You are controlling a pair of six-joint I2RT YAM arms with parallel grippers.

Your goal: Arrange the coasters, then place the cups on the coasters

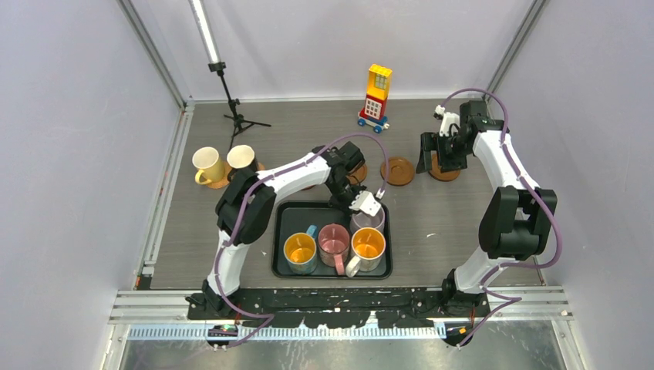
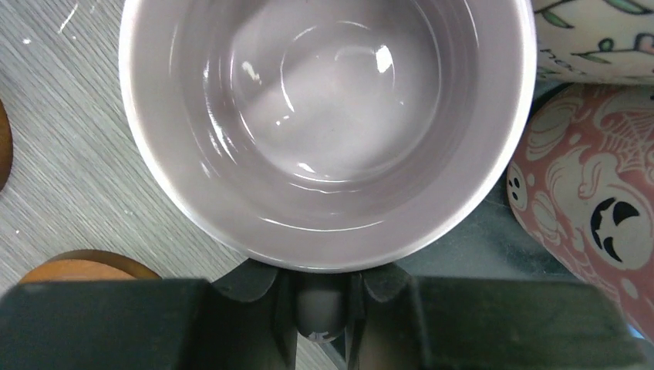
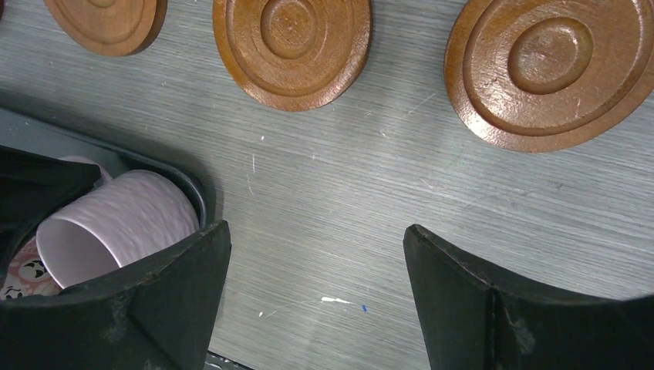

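Observation:
I need to lift my left gripper next, then lower it and release the lilac cup onto the coaster under my forearm, which is to my left gripper's left in the top view.
My left gripper (image 1: 362, 204) (image 2: 320, 304) is shut on the handle of the pale lilac cup (image 1: 368, 220) (image 2: 328, 131) at the back right corner of the black tray (image 1: 281, 212). The pink cup (image 1: 334, 240) (image 2: 594, 216), a blue cup (image 1: 300, 251) and a whitish cup (image 1: 368, 247), both orange inside, stand in the tray. A yellow cup and a black cup, both cream inside (image 1: 207, 164) (image 1: 241, 158), sit on coasters at the back left. My right gripper (image 1: 439, 158) (image 3: 316, 262) hangs open over bare table beside three bare coasters (image 3: 292, 50) (image 3: 551, 69) (image 3: 108, 23).
A toy block tower (image 1: 376, 96) stands at the back centre. A light tripod (image 1: 231, 100) stands at the back left, behind the cream cups. One more coaster (image 2: 77, 266) lies on the table just left of the lilac cup.

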